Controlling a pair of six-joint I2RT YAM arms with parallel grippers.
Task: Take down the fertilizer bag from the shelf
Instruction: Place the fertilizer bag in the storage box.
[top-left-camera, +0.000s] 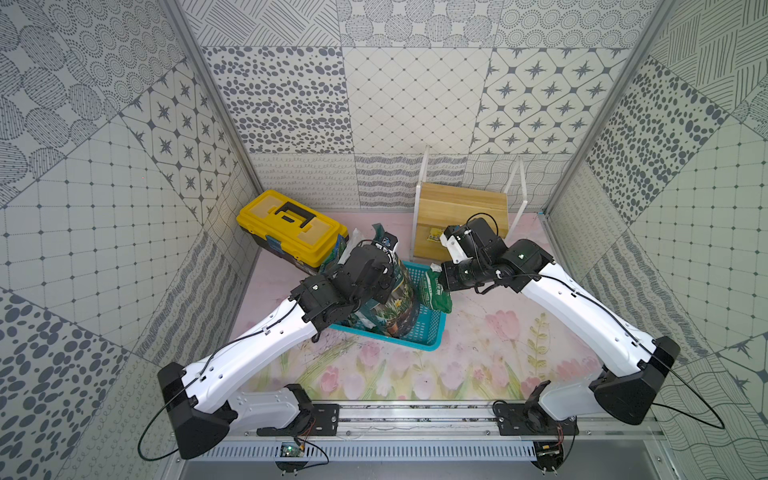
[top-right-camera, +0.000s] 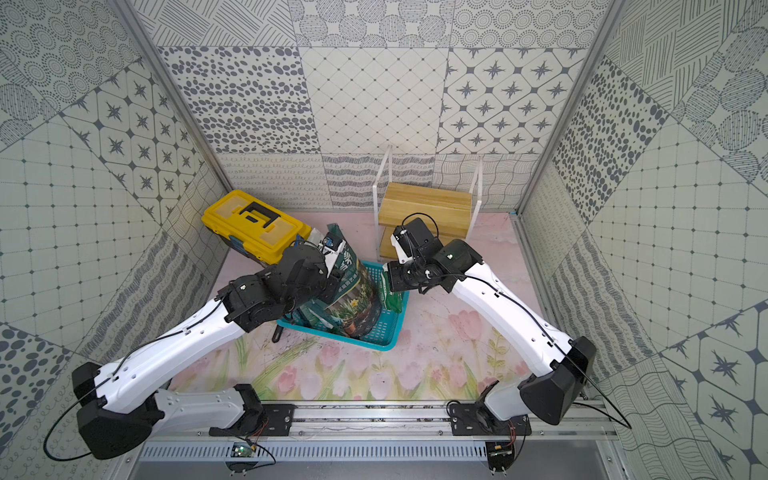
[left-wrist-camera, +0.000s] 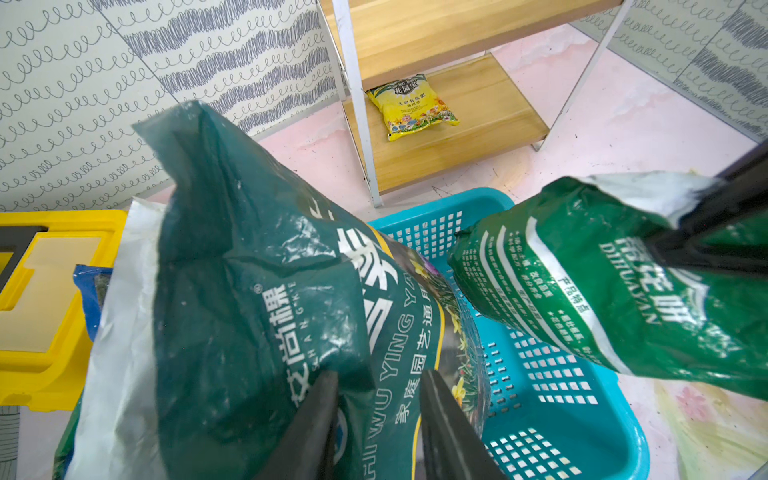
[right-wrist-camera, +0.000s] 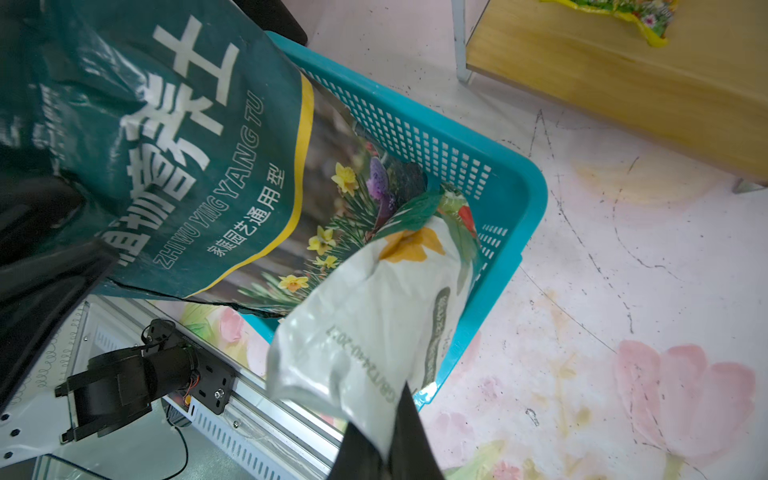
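The green bag hangs over the gap beside the teal bag, so my right gripper will next lower toward the basket's empty end and release the white top seam.
The shelf stands at the back right. A small yellow fertilizer bag lies flat on its lower board, untouched. My left gripper is open against the face of a large dark teal bag, which stands upright in the teal basket. My right gripper is shut on the white top seam of a small green bag. That bag hangs over the basket's right part, beside the teal bag.
A yellow toolbox sits at the back left, close behind the teal bag. The teal basket is mid-table in front of the shelf. Patterned walls enclose three sides. Flowered mat lies in front and to the right.
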